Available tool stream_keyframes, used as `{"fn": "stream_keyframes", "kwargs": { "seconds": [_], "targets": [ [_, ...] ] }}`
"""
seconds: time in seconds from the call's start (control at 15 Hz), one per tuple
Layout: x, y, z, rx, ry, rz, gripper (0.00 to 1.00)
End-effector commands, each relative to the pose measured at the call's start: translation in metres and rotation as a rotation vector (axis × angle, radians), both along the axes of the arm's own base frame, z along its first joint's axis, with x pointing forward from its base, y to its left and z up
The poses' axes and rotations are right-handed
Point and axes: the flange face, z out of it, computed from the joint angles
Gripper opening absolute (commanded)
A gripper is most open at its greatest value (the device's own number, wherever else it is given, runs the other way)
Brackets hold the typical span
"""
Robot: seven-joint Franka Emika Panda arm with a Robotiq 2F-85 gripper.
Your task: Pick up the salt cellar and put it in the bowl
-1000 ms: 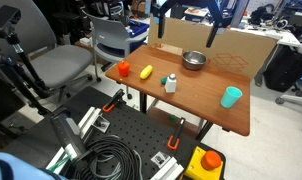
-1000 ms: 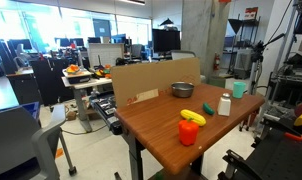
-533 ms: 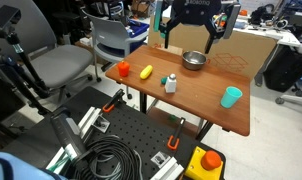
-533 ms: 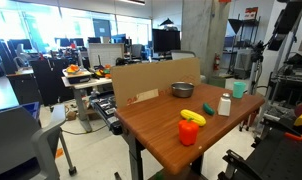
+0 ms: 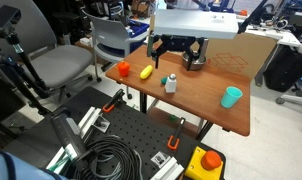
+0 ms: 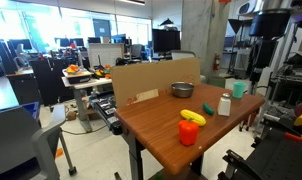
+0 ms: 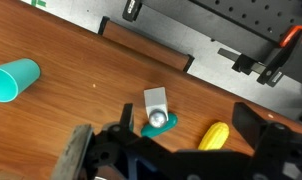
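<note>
The white salt cellar stands upright below, its top uncovered. So my gripper lowers next, fingers open, onto the upper part of the salt cellar and closes around it.
The salt cellar is a small white shaker standing upright near the middle of the wooden table; it also shows in the other exterior view and from above in the wrist view, with a small teal piece against it. The steel bowl stands further back by the cardboard and is partly hidden by the arm. My gripper is open and empty. It hangs above the table, over the salt cellar, without touching it.
A light-teal cup stands near one table edge. A yellow corn piece and an orange bell pepper lie toward the other side. A cardboard sheet stands behind the bowl. Chairs and cables surround the table.
The arm has come down from the top of the view to just above the table, over the salt cellar. The objects on the table have not moved.
</note>
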Motion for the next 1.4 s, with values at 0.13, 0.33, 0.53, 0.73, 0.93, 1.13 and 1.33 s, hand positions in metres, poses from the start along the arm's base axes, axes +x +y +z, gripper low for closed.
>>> {"fn": "stream_keyframes", "kwargs": {
  "seconds": [0.13, 0.33, 0.53, 0.73, 0.93, 1.13, 1.33],
  "targets": [
    [0.030, -0.001, -0.039, -0.017, 0.036, 0.114, 1.00],
    [0.040, -0.003, -0.058, -0.029, 0.068, 0.136, 1.00],
    [0.051, -0.002, -0.080, -0.032, 0.099, 0.153, 1.00],
    [0.066, 0.004, -0.097, -0.040, 0.101, 0.171, 1.00],
    [0.080, 0.014, -0.109, -0.043, 0.092, 0.195, 1.00],
    [0.089, 0.019, -0.122, -0.058, 0.103, 0.201, 0.86],
    [0.094, 0.017, -0.124, -0.079, 0.121, 0.218, 0.58]
  ]
}}
